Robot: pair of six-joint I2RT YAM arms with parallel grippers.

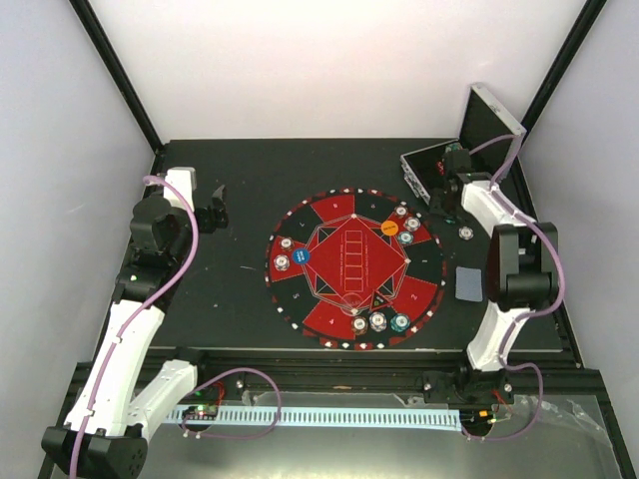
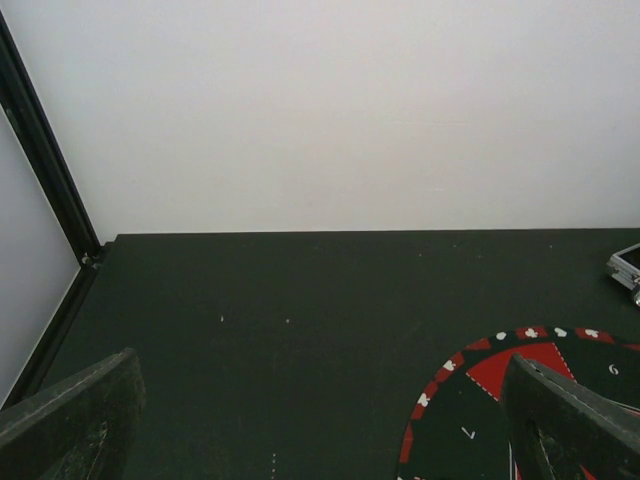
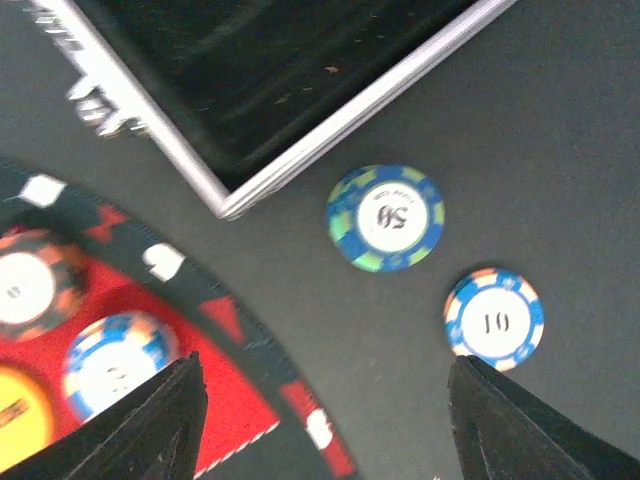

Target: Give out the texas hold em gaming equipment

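Observation:
Next, my right gripper moves down and toward the right in the wrist view with open fingers around the blue-green chip by the case [image 3: 386, 218], still beyond them.
The round red-and-black mat [image 1: 329, 299] carries small chips in groups at its left [image 1: 284, 261], upper right [image 1: 410, 224] and bottom [image 1: 379, 320], plus a blue disc [image 1: 304, 255], an orange disc [image 1: 389, 228] and a black triangle [image 1: 379, 299]. A grey-blue card [image 1: 468, 282] lies right of the mat. My right gripper [image 3: 325, 440] hovers open over bare table by the mat's edge [image 3: 240, 330]. Beyond its fingers lie a blue-green 50 chip [image 3: 385, 217] and a blue-orange 10 chip [image 3: 494, 318]. My left gripper [image 2: 320, 430] is open and empty, left of the mat [image 2: 480, 400].
The open silver case [image 1: 424, 170] stands at the back right with its lid [image 1: 494, 115] raised. Its corner [image 3: 230, 205] sits just beyond the 50 chip. Two chips show on the table right of the mat. Walls enclose the table on three sides.

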